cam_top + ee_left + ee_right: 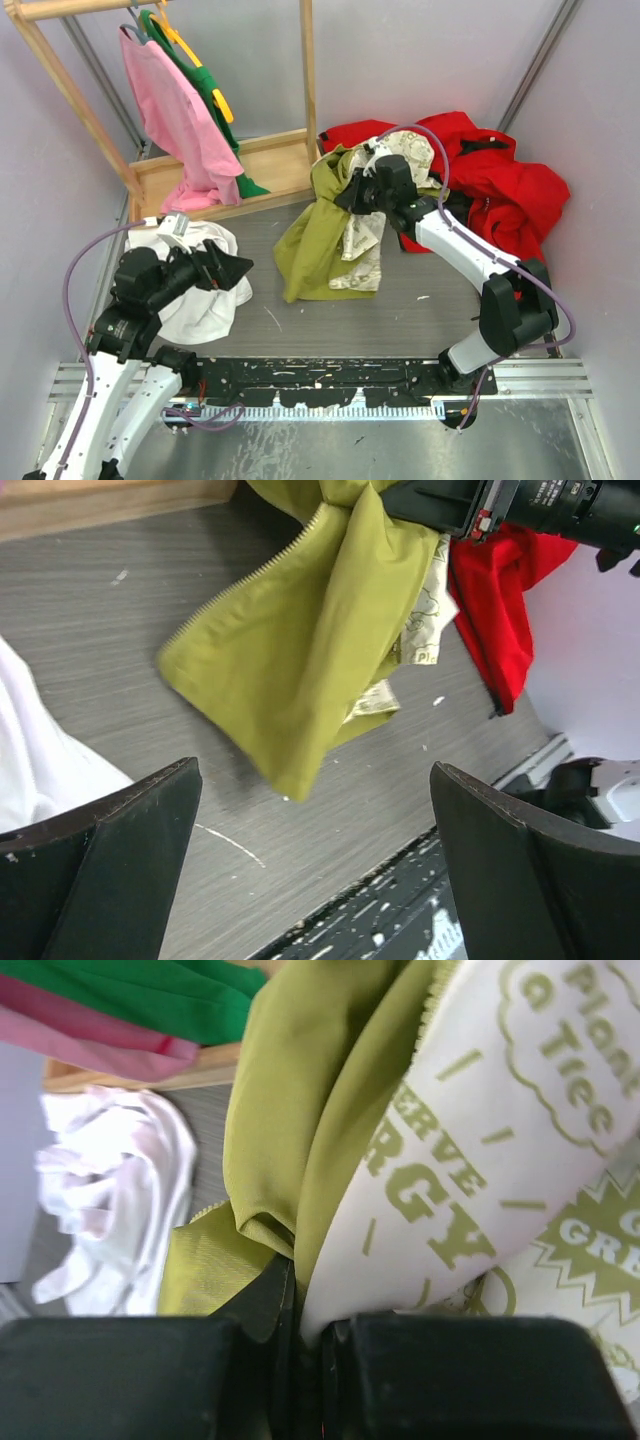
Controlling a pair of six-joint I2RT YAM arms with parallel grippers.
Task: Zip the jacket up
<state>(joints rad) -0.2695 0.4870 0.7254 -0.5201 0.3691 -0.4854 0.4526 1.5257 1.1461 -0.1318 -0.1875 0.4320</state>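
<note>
The jacket hangs crumpled from its held fold, so I will lower my right gripper and draw it back over the jacket's draped lower part (335, 246) to release the fold.
The jacket (322, 232), olive-green outside and cream with olive print inside, hangs crumpled from my right gripper (352, 192) at the back middle of the table. Its lower part drapes on the grey mat. In the right wrist view the jaws are shut on a fold of the jacket (330, 1190). In the left wrist view the jacket (300, 650) hangs ahead, with a zipper edge along its upper left side. My left gripper (236, 268) is open and empty at the left, above the white garment (205, 290). Its fingers (110, 870) are wide apart.
A bright red jacket (490, 180) lies at the back right, behind the right arm. A wooden rack (215, 165) with pink and green clothes on hangers stands at the back left. A black rail (330, 380) runs along the table's near edge.
</note>
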